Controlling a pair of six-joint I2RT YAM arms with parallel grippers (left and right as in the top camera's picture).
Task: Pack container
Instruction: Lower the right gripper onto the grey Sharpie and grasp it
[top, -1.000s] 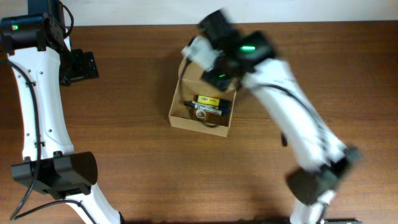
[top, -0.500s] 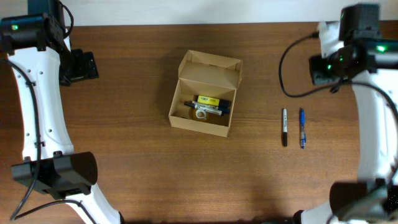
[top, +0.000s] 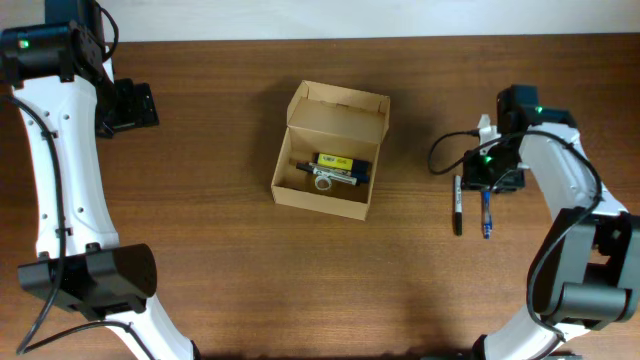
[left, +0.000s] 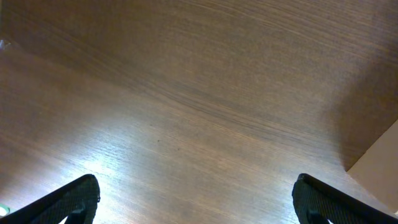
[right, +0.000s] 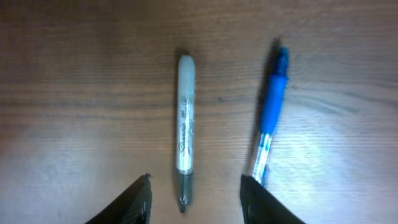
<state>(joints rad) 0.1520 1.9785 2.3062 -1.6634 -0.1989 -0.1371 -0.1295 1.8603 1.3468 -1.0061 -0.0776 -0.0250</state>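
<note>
I will next move my right gripper down onto the body of the grey marker, with one finger going between the marker and the blue pen (top: 486, 215), because the bare wood there leaves room.
The container (top: 331, 150) is a tan cardboard box at the table's middle, its flap lid standing open at the back. Inside lie a yellow-labelled item and a small ring-shaped item. A black-and-white marker (top: 457, 205) (right: 185, 128) and a blue pen (top: 486, 215) (right: 269, 116) lie side by side on the table to the right. My right gripper (top: 478, 183) (right: 194, 202) is open and empty, hovering over the far ends of both pens. My left gripper (top: 130, 105) (left: 196, 205) is open and empty at the far left, over bare wood.
The wooden table's back edge (top: 320, 40) meets a white wall. A corner of the box (left: 382, 165) shows at the right of the left wrist view.
My right arm left the box, swung out to the far right, then came down over the marker and the blue pen. The left arm has not moved.
</note>
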